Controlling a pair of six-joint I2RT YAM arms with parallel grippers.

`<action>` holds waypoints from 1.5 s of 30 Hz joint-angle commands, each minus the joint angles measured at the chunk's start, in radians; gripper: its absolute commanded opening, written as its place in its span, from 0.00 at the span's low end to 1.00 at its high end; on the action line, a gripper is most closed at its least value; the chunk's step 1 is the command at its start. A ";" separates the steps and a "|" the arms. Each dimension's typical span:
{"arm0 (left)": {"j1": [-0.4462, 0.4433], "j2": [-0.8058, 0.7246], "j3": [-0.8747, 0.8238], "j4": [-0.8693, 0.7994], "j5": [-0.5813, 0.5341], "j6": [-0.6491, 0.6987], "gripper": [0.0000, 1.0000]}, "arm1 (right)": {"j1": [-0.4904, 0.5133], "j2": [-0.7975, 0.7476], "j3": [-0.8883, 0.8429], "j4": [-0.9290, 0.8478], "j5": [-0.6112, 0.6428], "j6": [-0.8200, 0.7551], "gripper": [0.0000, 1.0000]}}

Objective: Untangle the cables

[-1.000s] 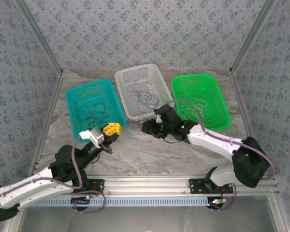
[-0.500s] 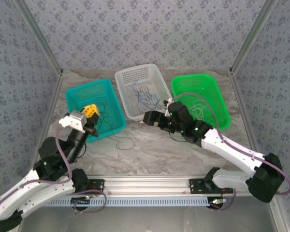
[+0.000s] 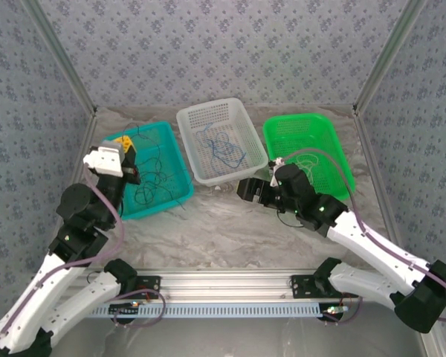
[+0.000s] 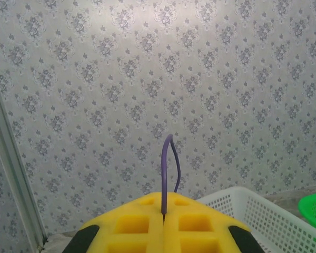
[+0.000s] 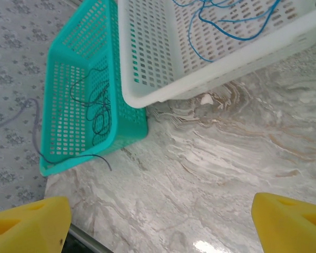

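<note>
I will next lift my left gripper, then tip it down and lower it toward the teal basket's bottom to let go of the thin dark cable, because the basket is below it.
My left gripper (image 3: pixel 123 145) hangs high over the teal basket (image 3: pixel 171 137), its yellow jaws (image 4: pixel 164 217) shut on a thin dark cable (image 4: pixel 164 174) that loops up from between them. That cable (image 3: pixel 180 210) trails down across the basket to its front edge, and its loose end (image 5: pixel 101 158) hangs over the rim. More black cables (image 3: pixel 145 178) curl inside the teal basket. Blue cables (image 3: pixel 223 145) lie in the white basket (image 3: pixel 201 115). My right gripper (image 3: pixel 245 190) stands open low over the marble table, its fingers (image 5: pixel 26 224) wide apart with nothing between them.
A green basket (image 3: pixel 334 145) at the right holds pale cables (image 3: pixel 308 160). The three baskets stand side by side at the back of the table (image 3: pixel 230 230). Patterned walls close in the back and both sides, and a metal rail (image 3: pixel 223 282) runs along the near edge.
My left gripper rose and swung back-left from the table to above the teal basket, dragging the dark cable with it. My right gripper opened and drew back to the right.
</note>
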 commanded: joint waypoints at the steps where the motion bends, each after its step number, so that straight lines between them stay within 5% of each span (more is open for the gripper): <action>1: 0.051 0.016 0.069 0.034 0.079 -0.032 0.00 | -0.005 -0.032 -0.018 -0.051 0.031 -0.022 0.91; 12: 0.287 0.150 0.161 0.008 0.190 -0.132 0.00 | -0.029 -0.056 -0.054 -0.058 0.020 -0.016 0.91; 16: 0.408 0.213 0.095 0.009 0.306 -0.263 0.00 | -0.034 -0.057 -0.058 -0.074 0.021 -0.015 0.90; 21: 0.474 0.276 -0.065 0.052 0.324 -0.369 0.00 | -0.037 -0.064 -0.069 -0.085 0.062 -0.070 0.90; 23: 0.504 0.340 -0.088 0.018 0.323 -0.415 0.15 | -0.037 -0.064 -0.072 -0.091 0.106 -0.133 0.91; 27: 0.510 0.463 -0.059 -0.108 0.297 -0.470 0.63 | -0.038 -0.075 -0.071 -0.112 0.227 -0.289 0.93; 29: 0.510 0.499 -0.038 -0.164 0.287 -0.502 0.96 | -0.038 -0.096 -0.064 -0.125 0.335 -0.375 0.94; 35: 0.480 0.526 -0.044 -0.193 0.261 -0.471 0.99 | -0.104 -0.182 -0.164 0.041 0.640 -0.762 1.00; 37: 0.431 0.502 -0.120 -0.083 0.241 -0.425 1.00 | -0.206 -0.183 -0.240 0.170 0.600 -0.865 1.00; 41: 0.350 0.514 -0.229 0.093 0.194 -0.336 0.99 | -0.478 -0.158 -0.352 0.383 0.421 -0.792 1.00; 45: 0.324 0.551 -0.317 0.254 0.171 -0.204 0.99 | -0.588 -0.115 -0.491 0.653 0.310 -0.871 1.00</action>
